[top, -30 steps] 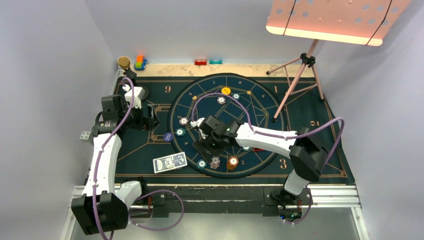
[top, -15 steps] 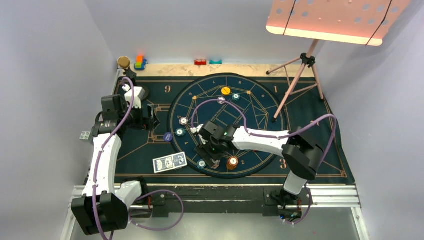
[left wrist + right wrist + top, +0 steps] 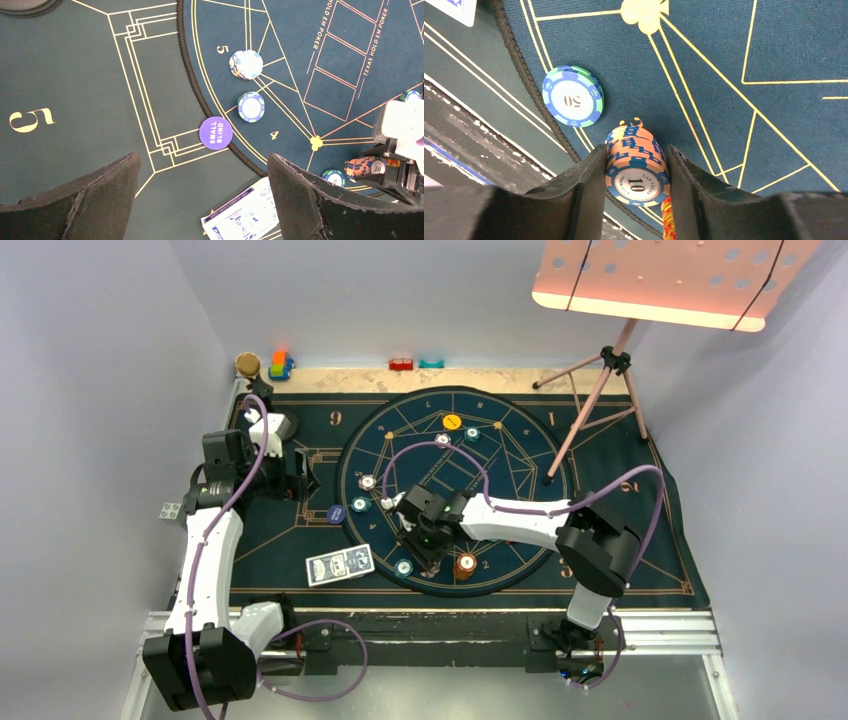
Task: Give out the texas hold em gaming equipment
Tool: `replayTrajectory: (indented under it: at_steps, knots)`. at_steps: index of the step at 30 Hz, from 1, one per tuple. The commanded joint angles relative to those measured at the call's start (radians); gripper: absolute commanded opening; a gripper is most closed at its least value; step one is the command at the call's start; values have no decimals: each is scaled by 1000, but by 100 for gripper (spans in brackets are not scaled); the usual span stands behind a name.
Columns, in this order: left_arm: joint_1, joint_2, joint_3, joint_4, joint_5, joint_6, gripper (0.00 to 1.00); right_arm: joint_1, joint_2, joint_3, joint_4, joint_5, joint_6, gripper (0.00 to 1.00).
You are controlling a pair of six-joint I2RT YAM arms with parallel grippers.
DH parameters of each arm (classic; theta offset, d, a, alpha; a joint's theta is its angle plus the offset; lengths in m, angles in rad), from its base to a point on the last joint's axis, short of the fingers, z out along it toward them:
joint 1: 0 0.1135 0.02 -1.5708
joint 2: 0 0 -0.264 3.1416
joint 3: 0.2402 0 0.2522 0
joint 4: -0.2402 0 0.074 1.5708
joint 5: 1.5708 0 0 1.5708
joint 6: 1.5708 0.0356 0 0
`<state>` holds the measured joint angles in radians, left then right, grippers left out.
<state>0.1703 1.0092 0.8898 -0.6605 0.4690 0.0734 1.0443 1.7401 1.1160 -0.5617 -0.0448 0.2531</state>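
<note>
Other places hold chips, so my right gripper will next lift the stack outward toward the circle's tripod side [image 3: 531,476], then lower it onto the felt.
A stack of peach-and-blue "10" poker chips [image 3: 636,170] stands on the blue felt mat [image 3: 704,60]. My right gripper [image 3: 636,150] is shut on it, one finger pressed against each side. In the top view the right gripper [image 3: 428,555] is at the circle's near edge, beside an orange chip stack [image 3: 465,565] and a teal chip [image 3: 403,567]. Blue-backed playing cards [image 3: 340,564] lie left of them. My left gripper [image 3: 203,155] hovers open and empty above the mat, near a purple "small blind" disc [image 3: 215,133] and the cards [image 3: 245,217].
More chips [image 3: 360,505] [image 3: 368,482] [image 3: 443,440] [image 3: 452,422] dot the circle. A green-blue "50" chip [image 3: 573,96] and a yellow-red stack [image 3: 667,220] sit close to the gripped stack. A tripod stand [image 3: 590,400] is at the back right, toy blocks [image 3: 280,365] at the back edge.
My right gripper has moved down and toward the near edge onto the peach chip stack, and its jaws have closed against it. The left arm has not moved.
</note>
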Motion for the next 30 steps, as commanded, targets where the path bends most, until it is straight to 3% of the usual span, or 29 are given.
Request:
replayTrajectory:
  at_steps: [1,5,13,24,30]
  knots:
    - [10,-22,-3,18,13,23,100,5,-57,16,-11,10,6,27]
    - [11,-23,-3,18,14,24,100,4,-85,41,-39,26,13,14]
    - [11,-30,-2,16,16,24,100,-35,-138,146,-116,121,19,5]
    - [10,-31,-5,15,26,27,100,-477,-294,-52,-46,194,123,3]
    - [11,-29,-3,14,29,27,100,-577,-265,-111,34,205,156,1]
